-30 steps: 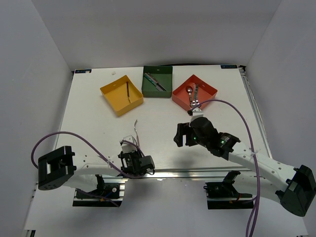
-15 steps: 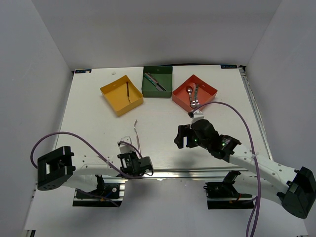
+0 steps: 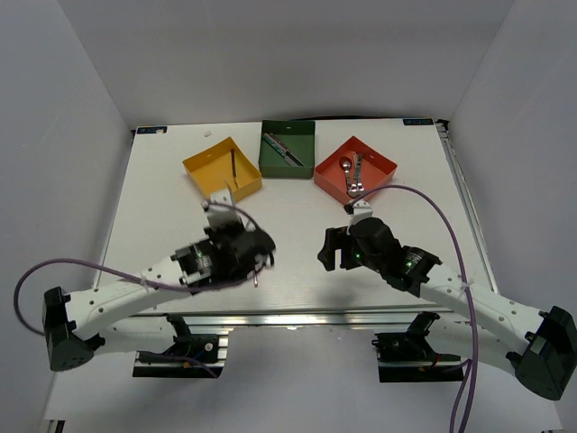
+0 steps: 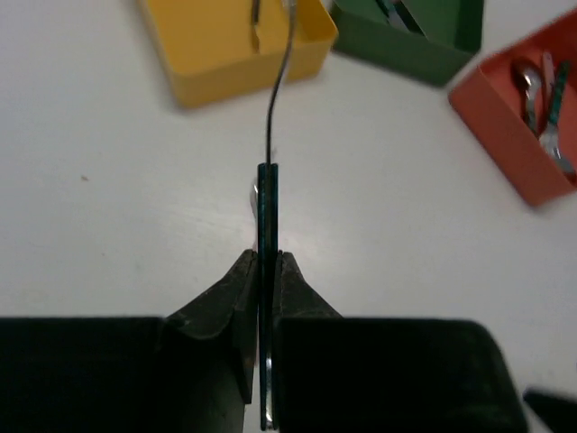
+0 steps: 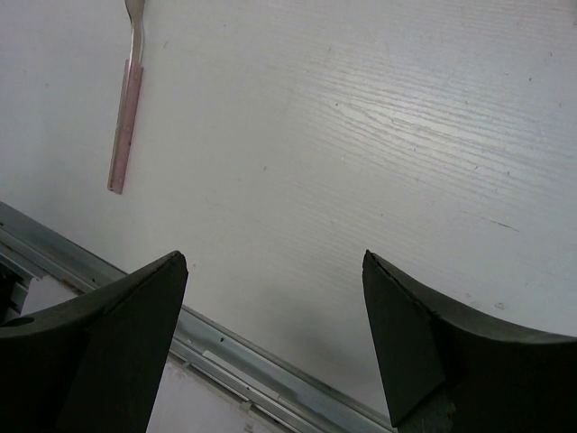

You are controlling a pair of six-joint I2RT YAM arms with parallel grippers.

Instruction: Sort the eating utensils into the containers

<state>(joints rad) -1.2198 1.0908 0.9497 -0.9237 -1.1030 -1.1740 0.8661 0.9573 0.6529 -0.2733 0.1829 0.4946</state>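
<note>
My left gripper carries the utensil outward next, lowers it beside the dark-handled one and releases, since the yellow tray's bare bottom lies outward and below.
My left gripper (image 4: 263, 260) is shut on a slim teal-handled utensil (image 4: 268, 194), seen edge-on. Its metal end reaches toward the near right corner of the yellow tray (image 4: 216, 63). In the top view this gripper (image 3: 251, 244) hangs over the table's middle, in front of the yellow tray (image 3: 206, 167), and hides most of the utensil. My right gripper (image 5: 275, 289) is open and empty above bare table, also seen in the top view (image 3: 332, 251). A pink-handled utensil (image 5: 126, 113) lies on the table ahead and to the left of it.
The dark green tray (image 3: 270, 162) holds a few utensils (image 3: 285, 150). The red-orange tray (image 3: 379, 164) holds spoons (image 3: 353, 179). One utensil (image 3: 233, 165) lies in the yellow tray. A metal rail (image 5: 81, 257) runs along the table's near edge. Purple cables trail from both arms.
My left arm has swung up from the near edge to the table's middle. The pink-handled utensil that lay there now barely shows in the top view. The right arm has barely moved.
</note>
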